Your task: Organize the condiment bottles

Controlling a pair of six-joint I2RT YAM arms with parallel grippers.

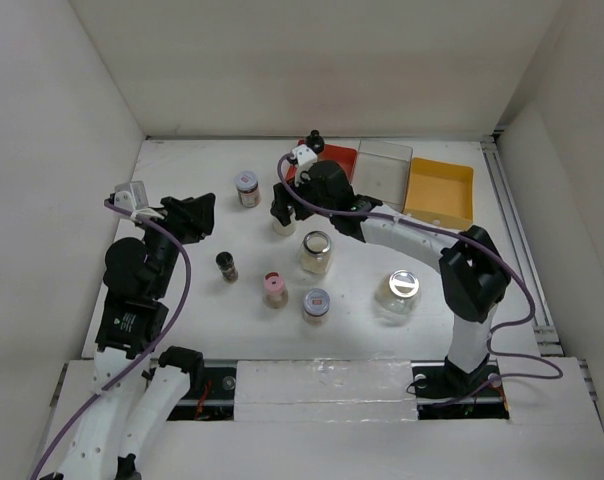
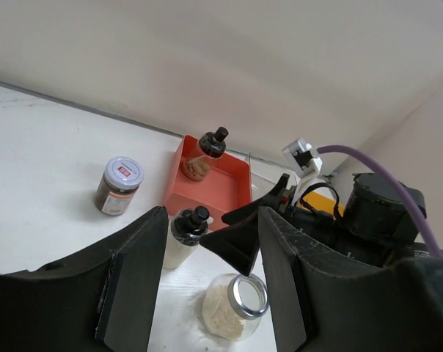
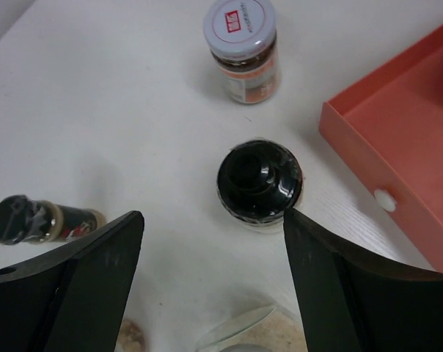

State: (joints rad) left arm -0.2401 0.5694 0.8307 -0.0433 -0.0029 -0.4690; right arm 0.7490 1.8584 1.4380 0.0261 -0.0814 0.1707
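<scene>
The bottle of white contents stands ahead of the right gripper's fingers, toward the right in the wrist view, so the right gripper will next move that way onto the bottle's black cap (image 3: 260, 182).
My right gripper (image 1: 280, 212) hangs open over a black-capped bottle (image 1: 282, 226) of white contents. In the right wrist view that bottle (image 3: 260, 182) stands just beyond my right gripper (image 3: 213, 214), near the right fingertip, untouched. A second black-capped bottle (image 1: 315, 143) stands upright in the red tray (image 1: 340, 160). On the table stand a grey-lidded spice jar (image 1: 247, 188), a dark slim shaker (image 1: 227, 266), a pink-capped bottle (image 1: 274, 290), another grey-lidded jar (image 1: 316, 304) and two clear glass jars (image 1: 316, 252) (image 1: 397, 293). My left gripper (image 1: 197, 212) is open and empty at the left, pointing toward them.
A clear tray (image 1: 383, 165) and an orange tray (image 1: 440, 190) sit right of the red tray along the back. White walls enclose the table on three sides. In the left wrist view the right arm (image 2: 368, 213) fills the right side, beyond the nearer glass jar (image 2: 235, 304).
</scene>
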